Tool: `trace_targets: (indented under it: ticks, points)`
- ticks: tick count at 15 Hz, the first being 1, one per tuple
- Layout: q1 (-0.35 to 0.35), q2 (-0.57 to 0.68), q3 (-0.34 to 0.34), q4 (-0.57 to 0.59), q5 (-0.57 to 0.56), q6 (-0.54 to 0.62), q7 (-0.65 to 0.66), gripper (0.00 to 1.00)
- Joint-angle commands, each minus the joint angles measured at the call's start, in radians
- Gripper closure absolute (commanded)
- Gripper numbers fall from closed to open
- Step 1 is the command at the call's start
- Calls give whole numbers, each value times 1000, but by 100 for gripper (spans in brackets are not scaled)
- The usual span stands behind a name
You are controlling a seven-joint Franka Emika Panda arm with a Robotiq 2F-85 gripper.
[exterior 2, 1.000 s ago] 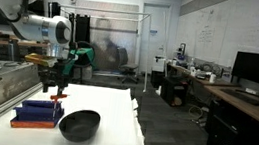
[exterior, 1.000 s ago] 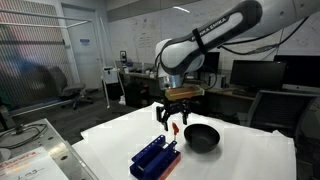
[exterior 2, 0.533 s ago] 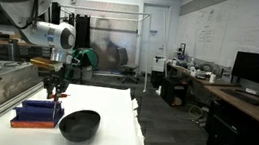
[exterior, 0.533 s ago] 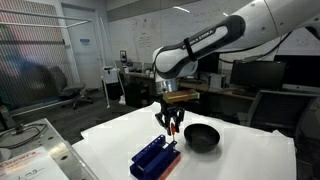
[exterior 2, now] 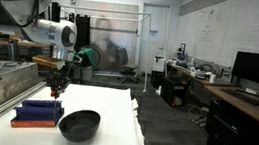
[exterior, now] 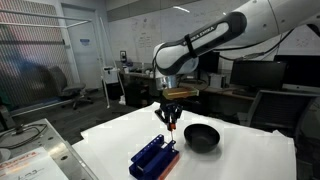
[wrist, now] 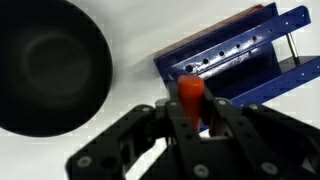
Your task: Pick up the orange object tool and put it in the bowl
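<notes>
The robot will next raise its gripper clear of the blue rack, move it across to the left in the wrist view to the black bowl (wrist: pixel 50 65), lower it inside and let go of the tool (wrist: pixel 190 91).
My gripper (wrist: pixel 192 106) is shut on the orange object tool (wrist: pixel 190 91), whose short orange-red stub sticks out between the black fingers. In both exterior views the gripper (exterior: pixel 170 119) (exterior 2: pixel 57 85) points straight down over the white table, with the tool's tip (exterior: pixel 171 127) showing just below it. The black bowl (exterior: pixel 202 137) (exterior 2: pixel 78 125) sits on the table beside the gripper and is empty. It fills the upper left of the wrist view (wrist: pixel 45 70).
A blue slotted rack (exterior: pixel 155 157) (exterior 2: pixel 35 113) (wrist: pixel 240 55) with an orange-red edge strip lies on the white table (exterior: pixel 110 140) just beside the gripper. Desks, monitors and chairs stand beyond the table.
The jaws have gone from wide open to shut around the orange tool. The arm has stayed over the same spot between rack and bowl.
</notes>
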Motion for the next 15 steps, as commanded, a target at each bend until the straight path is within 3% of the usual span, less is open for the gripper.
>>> trace_targets:
  ticks: [1,5,9,12,15]
  points:
    - [27,-153,-30,-112,12,41,26,84]
    - [86,-303,-75,-217,-69,112,156,83]
    - [137,-319,-123,-217,-250,103,334,82]
    - [153,-265,-146,-184,-369,26,460,83]
    - [138,-172,-149,-121,-384,-124,506,83]
